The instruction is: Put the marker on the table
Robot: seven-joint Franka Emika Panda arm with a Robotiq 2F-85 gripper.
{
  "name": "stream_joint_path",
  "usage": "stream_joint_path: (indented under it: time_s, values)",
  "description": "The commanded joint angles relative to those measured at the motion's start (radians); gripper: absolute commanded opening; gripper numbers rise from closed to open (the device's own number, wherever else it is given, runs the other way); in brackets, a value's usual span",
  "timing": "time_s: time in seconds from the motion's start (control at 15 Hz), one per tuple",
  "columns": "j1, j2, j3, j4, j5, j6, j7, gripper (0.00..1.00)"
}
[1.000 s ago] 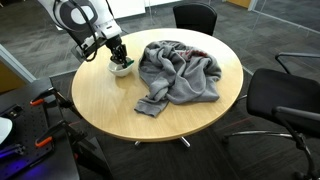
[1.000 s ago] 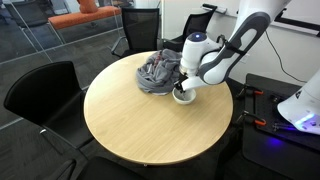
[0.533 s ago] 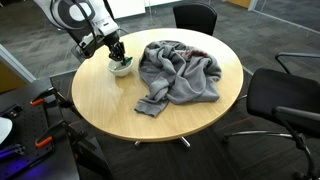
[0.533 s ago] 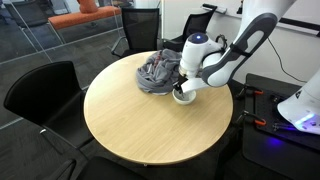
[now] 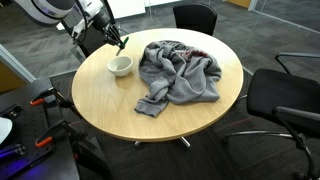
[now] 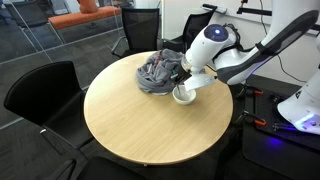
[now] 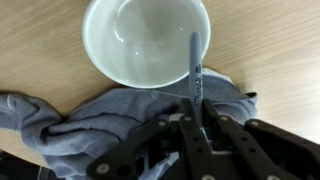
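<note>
My gripper needs to move sideways off the bowl [image 5: 120, 66] next and then down, past the bowl's rim to the bare wood of the table, where the marker is clear of the bowl and the cloth.
My gripper [image 7: 200, 118] is shut on the marker [image 7: 196, 70], a thin greenish-teal pen that sticks out from between the fingers. In the wrist view the marker's tip hangs over the rim of the white bowl [image 7: 146, 40], which is empty. In both exterior views the gripper [image 5: 119, 41] [image 6: 186, 76] is lifted above the bowl [image 5: 120, 66] [image 6: 184, 95], which stands on the round wood-grain table [image 5: 110, 100] [image 6: 140, 120]. The marker can be seen in the exterior views, sticking out from the gripper's fingers.
A crumpled grey cloth [image 5: 180, 72] [image 6: 158, 72] lies on the table beside the bowl; it also shows in the wrist view [image 7: 90, 125]. Black office chairs [image 5: 285, 100] [image 6: 35, 95] stand around the table.
My gripper has risen out of the bowl with the marker held in it and now hangs above the bowl. The bowl and cloth have not moved.
</note>
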Motion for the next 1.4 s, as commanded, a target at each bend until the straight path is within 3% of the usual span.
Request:
stream_joint_path:
  time_s: [0.0, 0.07, 0.13, 0.4, 0.53, 0.8, 1.0, 1.13, 1.33]
  values:
    - [0.154, -0.011, -0.128, -0.035, -0.068, 0.099, -0.002, 0.04]
    - [0.156, -0.023, -0.121, -0.036, -0.075, 0.116, -0.021, 0.04]
    - [0.174, -0.017, -0.114, -0.04, 0.025, 0.14, -0.121, 0.04]
    - [0.102, -0.074, 0.007, -0.031, 0.151, 0.139, -0.341, 0.04]
    - [0.023, -0.116, 0.111, -0.02, 0.195, 0.112, -0.463, 0.04]
    - [-0.228, -0.184, 0.412, 0.015, 0.263, 0.012, -0.687, 0.04]
    - [-0.423, -0.165, 0.623, 0.078, 0.327, -0.12, -0.803, 0.04]
    - [-0.516, -0.126, 0.706, 0.139, 0.343, -0.213, -0.847, 0.04]
    - [-0.61, -0.058, 0.771, 0.22, 0.308, -0.301, -0.862, 0.04]
